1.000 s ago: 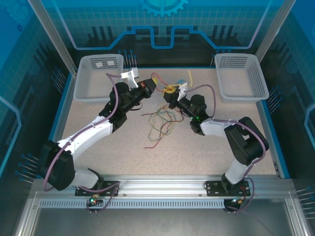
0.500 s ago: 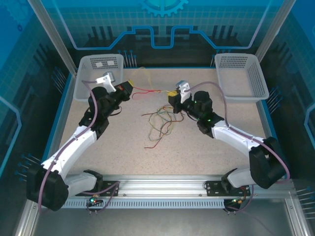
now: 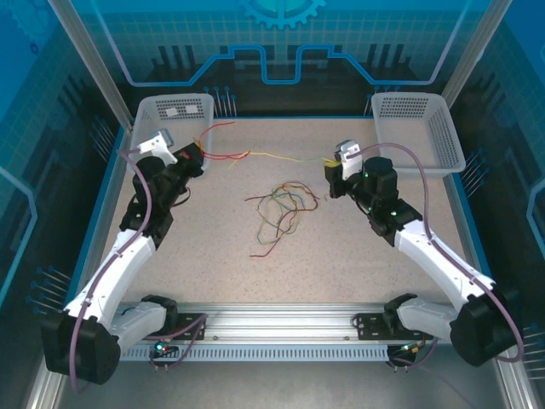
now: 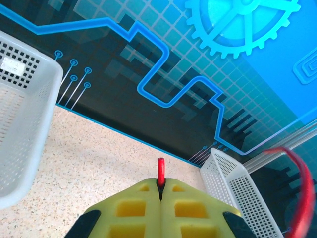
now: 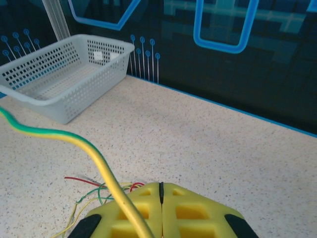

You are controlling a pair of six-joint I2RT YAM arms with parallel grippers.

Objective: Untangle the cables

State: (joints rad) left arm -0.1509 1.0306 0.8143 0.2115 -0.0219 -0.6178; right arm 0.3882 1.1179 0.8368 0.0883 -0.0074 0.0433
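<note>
The robot needs to move its left gripper outward next, over the empty bottom of the close white basket below, then lower it and let go of the red cable (image 3: 223, 126) there.
My left gripper (image 3: 194, 156) is shut on a red cable (image 3: 223, 126) beside the left basket; in the left wrist view its short red end (image 4: 160, 171) sticks out between the closed yellow fingers (image 4: 133, 210). My right gripper (image 3: 330, 169) is shut on a yellow-green cable (image 3: 294, 158) that stretches left across the table toward the red one. In the right wrist view that cable (image 5: 94, 148) lies over the left finger. The other cables (image 3: 277, 213), red, green and yellow, lie in a loose tangle mid-table between the arms, apart from both grippers.
A white basket (image 3: 162, 136) stands at the back left, close to the left gripper, and another (image 3: 421, 136) at the back right. A blue rim (image 3: 111, 183) borders the speckled table.
Both arms have swung apart, the left toward the left basket and the right toward the right. The red and yellow-green cables came out of the bunch between them and now stretch across.
</note>
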